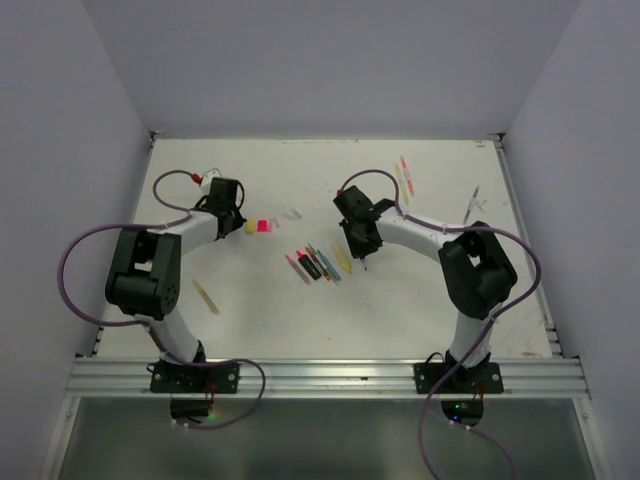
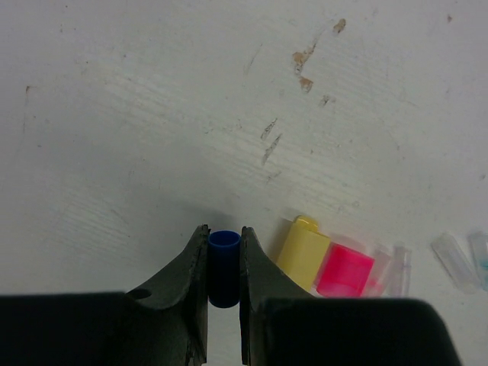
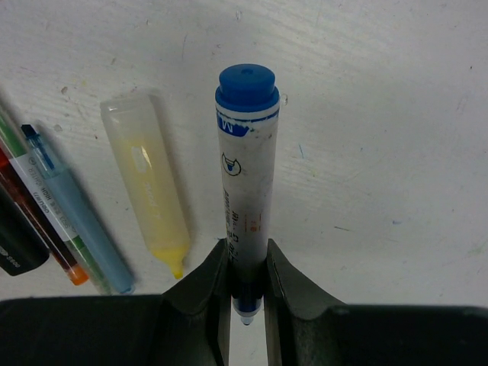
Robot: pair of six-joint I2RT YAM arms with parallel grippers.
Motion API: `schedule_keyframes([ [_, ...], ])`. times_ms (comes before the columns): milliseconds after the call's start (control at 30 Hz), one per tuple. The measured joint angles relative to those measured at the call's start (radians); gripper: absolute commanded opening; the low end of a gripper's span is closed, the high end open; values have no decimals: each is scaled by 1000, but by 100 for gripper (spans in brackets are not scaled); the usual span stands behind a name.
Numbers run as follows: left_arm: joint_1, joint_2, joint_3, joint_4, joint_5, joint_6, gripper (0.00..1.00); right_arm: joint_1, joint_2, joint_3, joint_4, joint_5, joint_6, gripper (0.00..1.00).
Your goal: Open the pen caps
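Next, the left gripper moves down to its right in the wrist view and releases my cap beside the yellow one, since loose caps lie grouped there below.
My left gripper (image 2: 225,259) is shut on a small blue pen cap (image 2: 224,267), just above the table at the left middle (image 1: 226,205). A yellow cap (image 2: 303,252), a pink cap (image 2: 345,271) and pale clear caps (image 2: 455,261) lie to its right. My right gripper (image 3: 248,271) is shut on a white-and-blue marker pen (image 3: 248,191), its bare blue tip between the jaws and its blue end pointing away. It is beside the row of pens (image 1: 318,263) at the table's middle. An uncapped yellow highlighter (image 3: 149,179) lies left of the marker.
A light-blue pen (image 3: 72,210) and red, green and black pens lie at the left in the right wrist view. A yellow pen (image 1: 206,296) lies near the left arm. More pens (image 1: 404,177) lie at the back right, and one grey pen (image 1: 472,205) near the right edge.
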Motion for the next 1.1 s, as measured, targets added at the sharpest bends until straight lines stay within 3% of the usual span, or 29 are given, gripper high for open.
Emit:
schedule_keyframes([
  [233, 16, 78, 47, -1, 45, 23, 0, 0, 18, 4, 2, -5, 0, 9],
  [333, 16, 94, 64, 2, 65, 24, 0, 0, 23, 4, 2, -8, 0, 15],
  [600, 19, 120, 89, 4, 95, 24, 20, 0, 35, 5, 2, -13, -1, 26],
  [733, 26, 121, 90, 5, 103, 23, 37, 0, 42, 5, 3, -17, -1, 34],
  [1100, 30, 121, 88, 28, 132, 22, 49, 0, 67, 6, 11, -38, -14, 44],
])
